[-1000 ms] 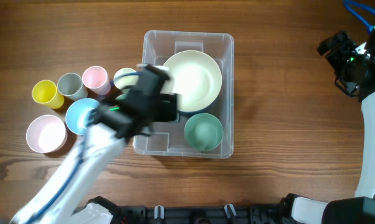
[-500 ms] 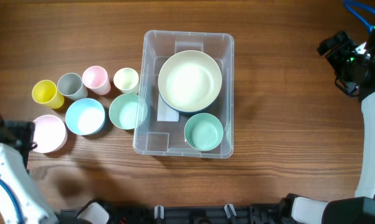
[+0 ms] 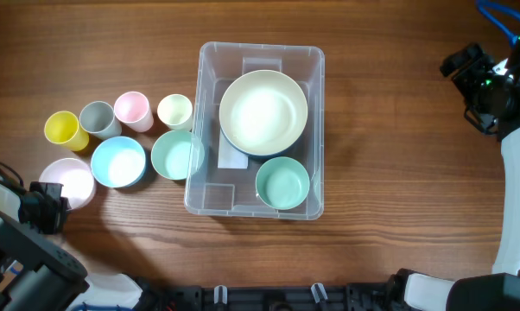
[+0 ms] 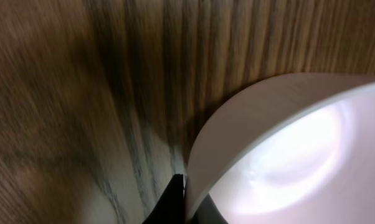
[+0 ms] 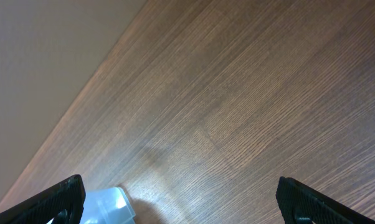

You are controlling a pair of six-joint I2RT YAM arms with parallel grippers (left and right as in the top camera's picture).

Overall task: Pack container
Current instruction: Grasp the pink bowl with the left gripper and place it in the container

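Note:
I will lift the pink bowl point(image 3: 67, 180) with my left gripper across to the right in the overhead view. I will then let go of it inside the container's green bowl point(image 3: 282, 183), which is empty.
The clear plastic container point(image 3: 316, 130) stands mid-table and holds a large cream bowl point(image 3: 263, 112) and a green bowl point(image 3: 282, 183). Its corner shows in the right wrist view point(image 5: 106, 206). A pink bowl point(image 3: 67, 180) point(image 4: 287, 155) sits on the table at the far left. My left gripper point(image 3: 54, 206) point(image 4: 187, 204) is shut on its near rim, with one dark finger outside the wall and one inside. My right gripper point(image 3: 469, 82) point(image 5: 180, 186) hangs open over bare wood at the far right, with nothing between its fingers.
Left of the container stand a yellow cup point(image 3: 61, 129), a grey cup point(image 3: 97, 118), a pink cup point(image 3: 131, 110) and a cream cup point(image 3: 174, 111). A blue bowl point(image 3: 118, 161) and a green bowl point(image 3: 174, 155) sit just below them; the green one touches the container's left wall.
My left arm has swung from over the container's left edge to the table's lower left and closed on the pink bowl's rim. The right arm has not moved.

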